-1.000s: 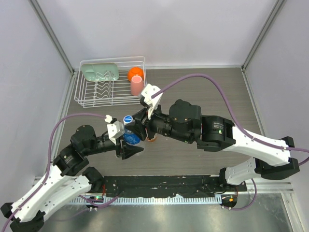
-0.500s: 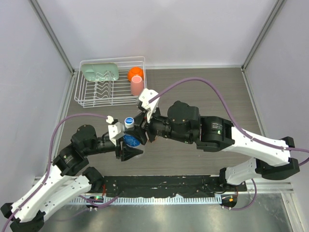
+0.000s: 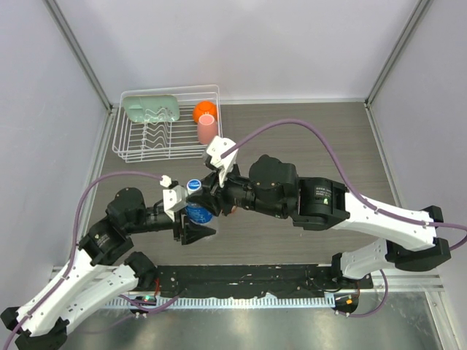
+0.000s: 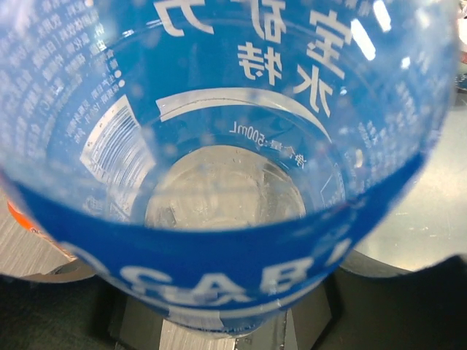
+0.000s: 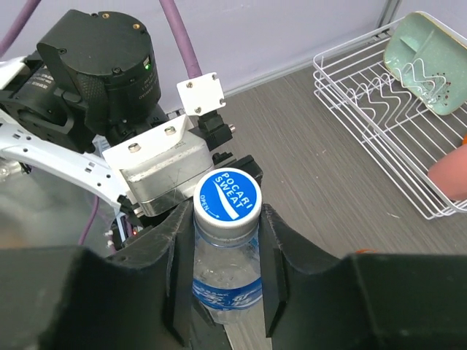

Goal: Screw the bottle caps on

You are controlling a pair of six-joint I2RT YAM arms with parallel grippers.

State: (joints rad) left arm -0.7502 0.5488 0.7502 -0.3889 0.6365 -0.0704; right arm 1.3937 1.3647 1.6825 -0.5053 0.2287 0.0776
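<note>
Next, my right gripper carries the bottle outward and to its left in the top view to the bare tabletop before the rack, lowers and releases it.
A clear bottle with a blue label [image 3: 197, 212] stands upright at the table's middle left, and my left gripper [image 3: 191, 219] is shut on its body. That bottle [image 4: 219, 182] fills the left wrist view, with dark fingers [image 4: 398, 306] low at either side. A white bottle cap with a blue top [image 5: 228, 198] sits on the bottle's neck [image 5: 226, 281]. My right gripper [image 5: 228, 213] is shut on this cap, one finger [image 5: 177, 244] pressing each side. From above the cap [image 3: 193, 185] shows just left of the right gripper [image 3: 202, 192]. Only an orange sliver of the other bottle [image 3: 232, 210] shows under the right arm.
A white wire dish rack [image 3: 139, 138] stands at the back left, holding a pale green plate [image 3: 151, 109]. An orange cup [image 3: 205, 111] and a pink cup [image 3: 207, 129] stand at its right end. The rack [image 5: 365, 102] is also in the right wrist view.
My right gripper slid a little left over the bottle top and its jaws closed on the cap. The left gripper and the bottle stayed put.
</note>
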